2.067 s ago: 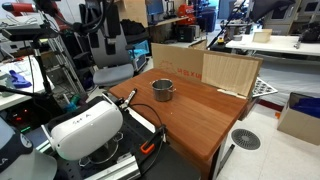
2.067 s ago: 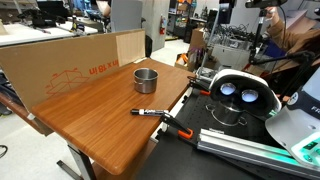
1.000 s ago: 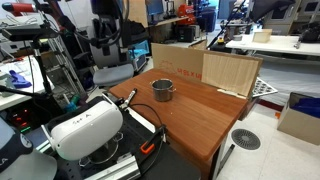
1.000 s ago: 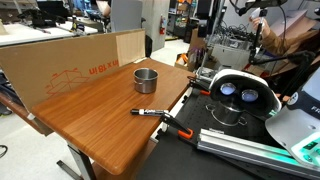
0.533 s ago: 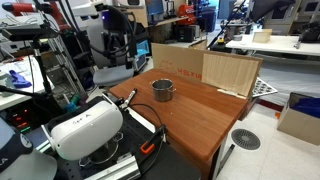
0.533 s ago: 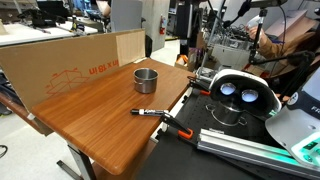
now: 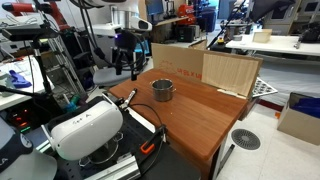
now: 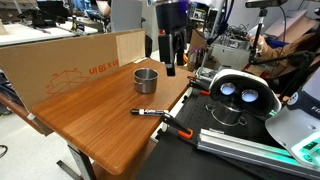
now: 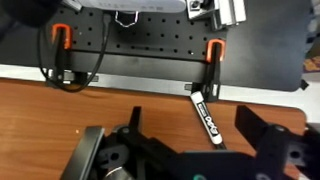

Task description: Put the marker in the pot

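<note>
I need to move my gripper down and across first to get onto the near end of the marker (image 8: 150, 112), which is off the middle of my open fingers.
The marker (image 8: 150, 112) lies flat on the wooden table near the edge by the robot; it also shows in an exterior view (image 7: 128, 97). In the wrist view the marker (image 9: 207, 117) lies on the wood between my fingers, well below them. The steel pot (image 8: 146, 79) stands upright in the table's middle, also seen in an exterior view (image 7: 163, 90). My gripper (image 8: 169, 65) hangs in the air above the table edge, beside the pot, open and empty. It also shows in an exterior view (image 7: 127, 62) and in the wrist view (image 9: 195, 135).
A large white VR headset (image 8: 312, 87) sits off the table next to the marker, also in an exterior view (image 7: 85, 128). A cardboard box (image 8: 70, 65) and a wooden panel (image 7: 230, 72) line the far edges. Orange clamps (image 9: 213, 50) grip the edge of the black board beside the table.
The arm has swung in from the background and come down over the table, so the gripper now hangs near the pot and marker. Pot and marker have not moved.
</note>
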You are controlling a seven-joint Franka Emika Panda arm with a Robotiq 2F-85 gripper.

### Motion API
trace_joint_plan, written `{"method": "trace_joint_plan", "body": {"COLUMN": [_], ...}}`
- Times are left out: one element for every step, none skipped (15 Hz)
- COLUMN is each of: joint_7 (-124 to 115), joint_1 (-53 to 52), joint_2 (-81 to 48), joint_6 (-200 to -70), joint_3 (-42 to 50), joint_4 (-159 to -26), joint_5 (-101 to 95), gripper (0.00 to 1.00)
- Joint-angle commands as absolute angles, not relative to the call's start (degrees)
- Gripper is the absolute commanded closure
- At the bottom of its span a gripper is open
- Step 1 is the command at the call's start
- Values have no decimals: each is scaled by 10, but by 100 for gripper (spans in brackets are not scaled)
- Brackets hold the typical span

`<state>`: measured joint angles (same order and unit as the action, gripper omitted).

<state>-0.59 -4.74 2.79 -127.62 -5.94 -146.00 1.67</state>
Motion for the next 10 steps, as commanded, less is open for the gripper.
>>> {"method": "trace_joint_plan", "body": {"joint_7": [-19, -17, -15, -12, -12, -12, -12, -13, -16, -17], "joint_1": [-55, -56, -58, -59, -62, -64, -66, -69, -73, -76], "joint_2": [-26, -41, -52, -63, -73, -84, -94, -105, -116, -125], "joint_6": [-1303, -1312, -1320, -1325, -1332, -1336, -1342, -1343, -1343, -1349], "joint_3": [-64, -65, -67, -68, -69, -71, -72, -73, -74, -75], "joint_4": [-1434, -1428, -1424, -1420, -1417, -1414, -1410, -1406, -1400, -1397], "joint_5": [11, 12, 13, 14, 14, 12, 10, 8, 6, 5], "gripper": [0, 0, 0, 0, 0, 0, 0, 0, 0, 0]}}
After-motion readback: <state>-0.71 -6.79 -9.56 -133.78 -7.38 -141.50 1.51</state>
